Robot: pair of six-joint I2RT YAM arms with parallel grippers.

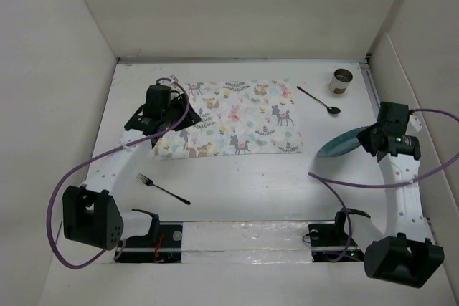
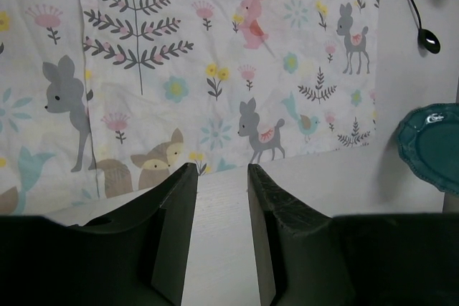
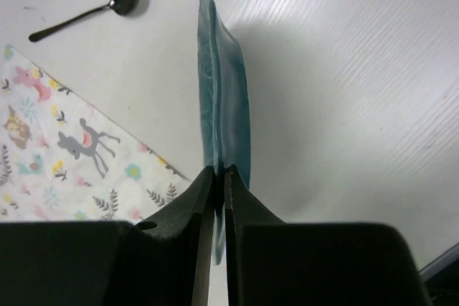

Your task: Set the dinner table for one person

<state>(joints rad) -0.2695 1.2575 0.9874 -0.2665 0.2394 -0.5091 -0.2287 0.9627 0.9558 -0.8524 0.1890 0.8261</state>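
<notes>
The placemat's empty middle (image 1: 227,121) is to the left in the top view, so my right gripper should next carry the tilted plate over, lower it and let it go.
My right gripper (image 1: 367,139) is shut on the rim of a teal plate (image 1: 341,142) and holds it tilted, lifted off the white dinner table (image 1: 244,184) just right of the animal-print placemat (image 1: 233,118). In the right wrist view the plate (image 3: 228,91) stands edge-on between my fingers (image 3: 244,195). My left gripper (image 1: 159,130) is open and empty, well above the table at the mat's near left edge (image 2: 143,105). A black fork (image 1: 163,189) lies in front of the left arm. A black spoon (image 1: 320,101) and a small cup (image 1: 341,81) sit at the back right.
White walls enclose the table on the left, back and right. Purple cables loop from both arms. The spoon (image 2: 419,16) and plate edge (image 2: 434,145) show at the right of the left wrist view. The spoon (image 3: 86,11) also lies beyond the plate in the right wrist view.
</notes>
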